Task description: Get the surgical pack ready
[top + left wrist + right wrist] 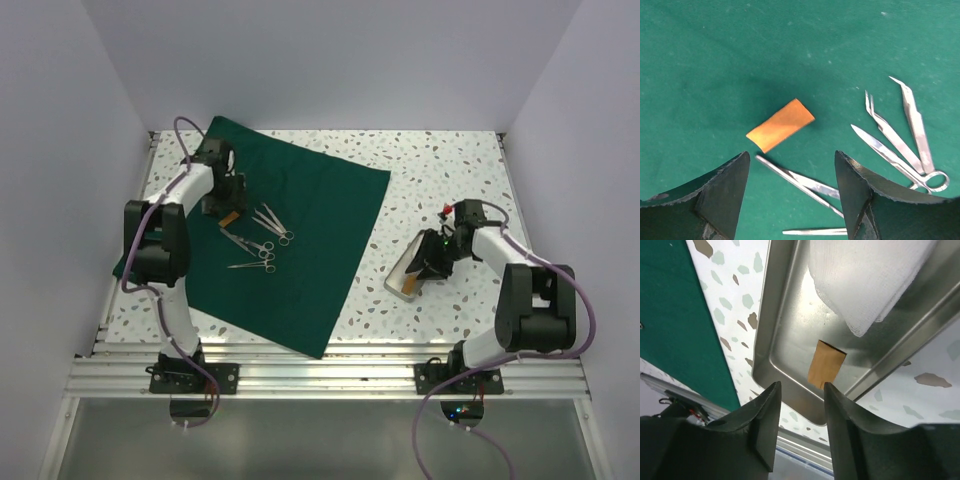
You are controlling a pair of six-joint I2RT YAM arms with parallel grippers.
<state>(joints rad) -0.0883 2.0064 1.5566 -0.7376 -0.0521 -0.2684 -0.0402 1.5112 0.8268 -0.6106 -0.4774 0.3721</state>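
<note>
My left gripper needs to go down next and turn onto the long edge of the small orange card by the forceps, because the card lies flat on the drape below.
The dark green drape lies flat on the left of the table. Steel scissors and forceps lie on it, with a small orange card beside them. My left gripper hovers open and empty over them. In its wrist view the card lies just ahead of the gripper, several instruments between the fingers, and scissors to the right. My right gripper hangs open and empty over the steel tray. The tray holds white gauze and a brown card just ahead of the gripper.
The speckled tabletop lies between the drape and the tray. White walls close in the left, back and right. An aluminium rail runs along the near edge, close to the tray's corner. The drape's edge shows left of the tray.
</note>
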